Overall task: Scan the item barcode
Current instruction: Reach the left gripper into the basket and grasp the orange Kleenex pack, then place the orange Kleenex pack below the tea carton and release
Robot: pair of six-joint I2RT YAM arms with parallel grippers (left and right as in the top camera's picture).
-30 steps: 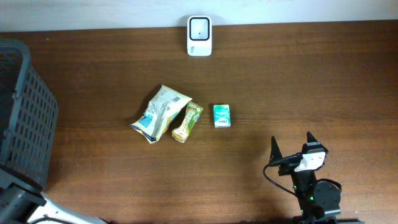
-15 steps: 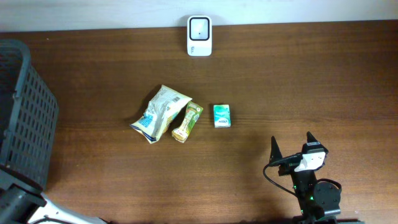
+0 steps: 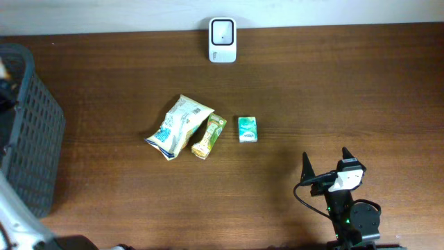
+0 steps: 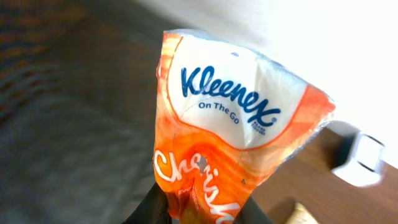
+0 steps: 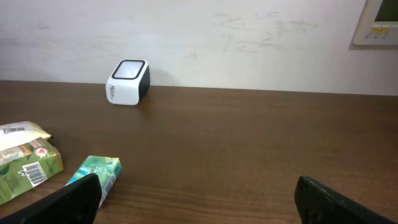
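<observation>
I will next move my left gripper to the right in the overhead view and down to let go of the pack (image 3: 3, 67) on the bare tabletop beside the snack bar.
An orange and white Kleenex tissue pack (image 4: 236, 124) fills the left wrist view, held upright with its logo side facing the camera. My left gripper (image 4: 199, 211) is shut on its lower end, a black finger on each side. No barcode shows on this face. In the overhead view only an orange corner of the pack (image 3: 3, 67) shows, at the left edge over the basket. The white scanner (image 3: 223, 30) stands at the table's far edge, blurred behind the pack as scanner (image 4: 364, 160). My right gripper (image 3: 326, 163) rests open and empty near the front right.
A dark mesh basket (image 3: 35, 139) occupies the left side. A chip bag (image 3: 179, 126), a snack bar (image 3: 209, 136) and a small green box (image 3: 248, 129) lie mid-table. In the right wrist view the green box (image 5: 96, 174) sits by the left finger.
My left arm has swung up along the left edge over the basket, and the orange pack's corner now shows there. The right arm has not moved.
</observation>
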